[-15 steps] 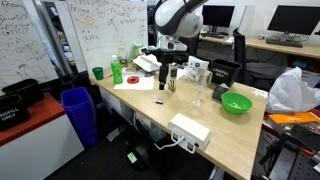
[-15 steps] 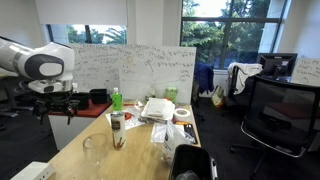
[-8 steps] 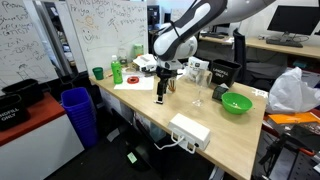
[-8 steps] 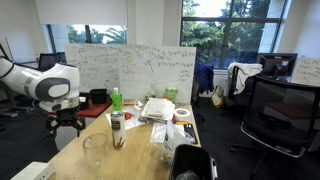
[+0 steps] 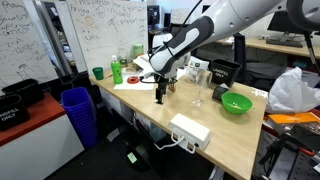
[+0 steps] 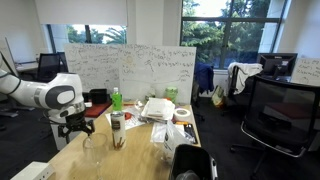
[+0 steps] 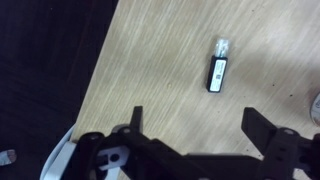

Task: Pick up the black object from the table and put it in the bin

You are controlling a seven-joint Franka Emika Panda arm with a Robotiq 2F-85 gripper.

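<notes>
My gripper should edge toward the wrist view's top and lower over the object's black body (image 7: pixel 216 75) to close, as that body lies flat beyond my open fingers.
The black object (image 7: pixel 218 73) is a small flat oblong with a silver end, lying on the wooden table (image 7: pixel 150 60). In the wrist view my gripper (image 7: pixel 197 125) is open and empty, and the object lies just beyond the gap between the fingertips. In both exterior views the gripper (image 5: pixel 159 97) (image 6: pixel 78 126) hangs low over the table near its edge. In the first exterior view the object lies on the table right under the fingertips; I cannot make it out in the second. The blue ribbed bin (image 5: pixel 78 113) stands on the floor beside the table's end.
A green bowl (image 5: pixel 236 103), a wine glass (image 5: pixel 197 95), a white power strip (image 5: pixel 190 130), a green cup (image 5: pixel 98 73), a green bottle (image 5: pixel 117 70) and papers stand on the table. A clear glass (image 6: pixel 93 150) stands close to the gripper. The table edge (image 7: pixel 95 90) is close by.
The arm has come down from well above the table until the gripper is just over the surface. The jaws have stayed open.
</notes>
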